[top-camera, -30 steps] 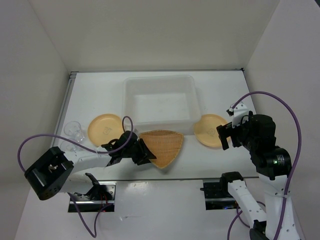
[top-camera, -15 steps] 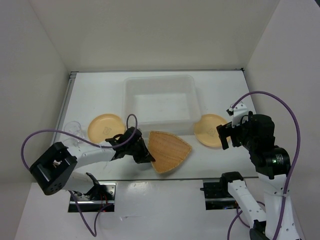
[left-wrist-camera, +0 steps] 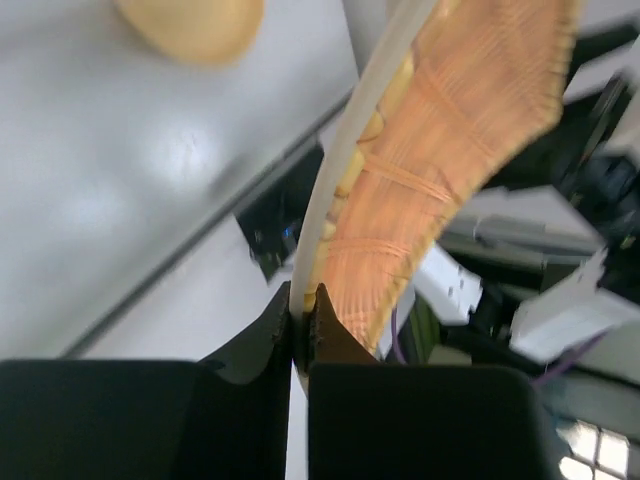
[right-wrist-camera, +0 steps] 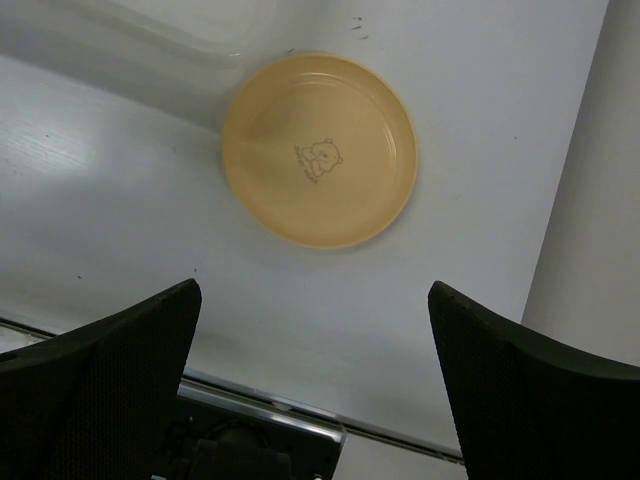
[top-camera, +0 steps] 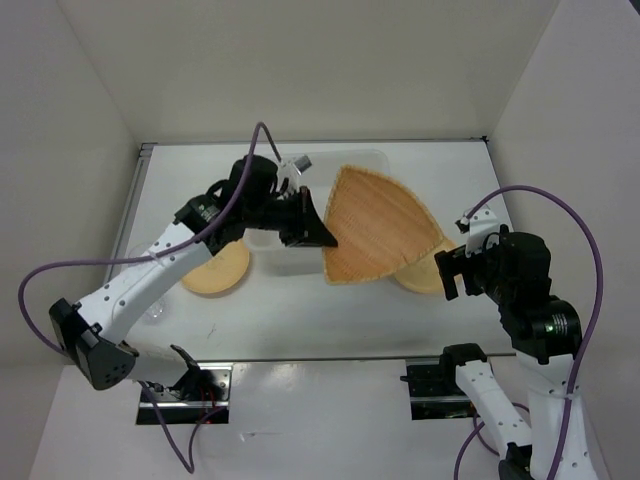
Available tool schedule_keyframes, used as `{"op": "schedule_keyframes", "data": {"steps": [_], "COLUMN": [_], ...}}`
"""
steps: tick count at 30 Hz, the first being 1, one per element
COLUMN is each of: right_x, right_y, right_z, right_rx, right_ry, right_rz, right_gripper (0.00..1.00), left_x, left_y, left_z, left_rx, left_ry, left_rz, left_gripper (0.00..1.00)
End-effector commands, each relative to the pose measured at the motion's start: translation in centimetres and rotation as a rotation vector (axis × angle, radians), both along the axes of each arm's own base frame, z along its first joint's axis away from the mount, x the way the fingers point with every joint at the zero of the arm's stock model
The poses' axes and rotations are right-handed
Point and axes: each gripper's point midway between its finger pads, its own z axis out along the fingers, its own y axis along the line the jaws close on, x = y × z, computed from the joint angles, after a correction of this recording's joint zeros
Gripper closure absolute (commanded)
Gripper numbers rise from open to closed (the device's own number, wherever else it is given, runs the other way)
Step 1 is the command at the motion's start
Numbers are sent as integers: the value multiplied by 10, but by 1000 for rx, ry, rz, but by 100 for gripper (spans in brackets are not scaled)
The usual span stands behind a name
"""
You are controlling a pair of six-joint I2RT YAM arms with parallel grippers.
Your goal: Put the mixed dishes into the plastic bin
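Observation:
The dish (top-camera: 382,225) hangs over the near side of the bin, and the inside of the bin is below and outward of my left gripper. My left gripper should next lower outward and release the dish's rim there.
My left gripper (top-camera: 325,240) is shut on the rim of the orange woven dish (top-camera: 382,225) and holds it tilted high over the translucent plastic bin (top-camera: 285,262), hiding much of the bin. In the left wrist view the jaws (left-wrist-camera: 303,305) pinch the dish's edge (left-wrist-camera: 450,130). One tan-yellow plate (top-camera: 215,274) lies left of the bin, partly under the left arm. The other plate (top-camera: 424,277) lies right of the bin, half hidden by the dish; in the right wrist view it (right-wrist-camera: 320,150) lies ahead of my open, empty right gripper (right-wrist-camera: 312,290). I cannot make out the clear cup.
White walls close in the table at the back, left and right. The bin's corner (right-wrist-camera: 180,30) shows at the top of the right wrist view. The table's front edge with a metal rail (right-wrist-camera: 280,420) lies just below the right gripper (top-camera: 447,275).
My left arm has lifted the orange dish off the table in front of the bin and swung it up and back over the bin. The right arm has not moved.

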Motion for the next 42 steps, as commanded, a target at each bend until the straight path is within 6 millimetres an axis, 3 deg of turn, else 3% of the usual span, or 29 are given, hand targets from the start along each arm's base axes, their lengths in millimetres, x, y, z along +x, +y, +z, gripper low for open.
{"op": "schedule_keyframes", "data": {"steps": [1, 2, 3, 6, 7, 8, 9, 10, 14, 16, 23, 24, 31, 33, 37, 38, 39, 42], "right_x": [9, 9, 9, 9, 9, 7, 7, 7, 5, 4, 2, 2, 2, 2, 4, 2, 2, 2], "right_y": [1, 1, 1, 1, 1, 0, 0, 0, 0, 0, 0, 0, 0, 0, -2, -2, -2, -1], "right_z": [8, 8, 8, 8, 8, 9, 9, 9, 11, 13, 14, 14, 14, 11, 13, 14, 14, 14], "right_rx": [10, 10, 10, 10, 10, 11, 11, 11, 12, 13, 14, 14, 14, 13, 9, 11, 11, 18], "right_ry": [-51, -51, -51, -51, -51, -60, -61, -61, -71, -82, -91, -91, -91, -82, -92, -101, -101, -99], "right_rz": [-10, -10, -10, -10, -10, -10, -10, -10, -10, -10, -10, -10, -10, -10, -18, -18, -18, -23], "right_gripper": [1, 1, 1, 1, 1, 1, 1, 1, 1, 1, 1, 1, 1, 1, 1, 1, 1, 1], "left_x": [56, 87, 118, 170, 180, 193, 213, 229, 265, 274, 278, 280, 272, 265, 263, 261, 259, 252], "left_y": [9, 17, 30, 41, 37, 33, 33, 30, 14, 11, 8, 9, 5, 8, 8, 3, 5, 0], "left_z": [17, 5, 5, -26, -28, -50, -40, -61, -79, -100, -133, -148, -172, -186, -188, -188, -191, -194], "left_rx": [1, 46, 11, -38, -60, -41, -52, -15, -12, 12, -2, 19, 38, 63, 68, 70, 84, 97], "left_ry": [-57, -41, -14, 104, 108, 142, 117, 136, 179, 211, 308, 324, 391, 415, 411, 410, 410, 413], "left_rz": [104, 226, 336, 547, 568, 590, 652, 678, 784, 839, 992, 1012, 1053, 1064, 1048, 1039, 1035, 1014], "left_gripper": [100, 100, 100, 100, 100, 100, 100, 100, 100, 100, 100, 100, 100, 95, 84, 80, 66, 50]}}
